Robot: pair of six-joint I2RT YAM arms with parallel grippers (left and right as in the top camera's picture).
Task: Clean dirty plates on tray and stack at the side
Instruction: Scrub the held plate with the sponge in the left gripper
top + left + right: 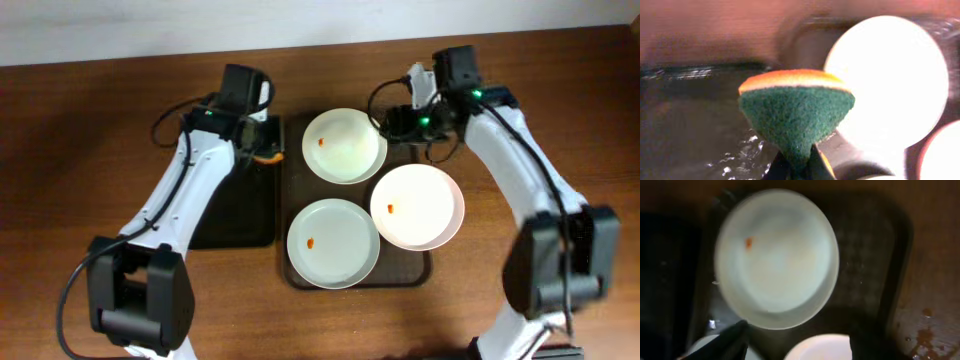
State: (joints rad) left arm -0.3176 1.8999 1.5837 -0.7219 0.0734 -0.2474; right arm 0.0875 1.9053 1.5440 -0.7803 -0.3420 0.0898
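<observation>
The left gripper moves back next after wiping the plate's speck, lowers the sponge and releases it, since the black tray's bare middle [232, 204] [695, 155] lies below and back from it.
Three white plates lie on the dark brown tray [421, 266]: a back plate [344, 145], a front-left plate [333, 243] and a right plate [417, 206], each with a small orange speck. My left gripper [262, 142] is shut on a green sponge with an orange top [797, 110], over the black tray just left of the back plate [890, 80]. My right gripper [400, 120] is open and empty over the tray's back right part, beside the back plate. In the right wrist view its fingers [800, 345] spread below that plate [775, 255].
A smaller black tray [240, 205] lies to the left of the brown tray, with wet glints on it [690, 125]. Brown wooden table [100, 130] lies all round. Small stains mark the wood right of the tray [925, 335].
</observation>
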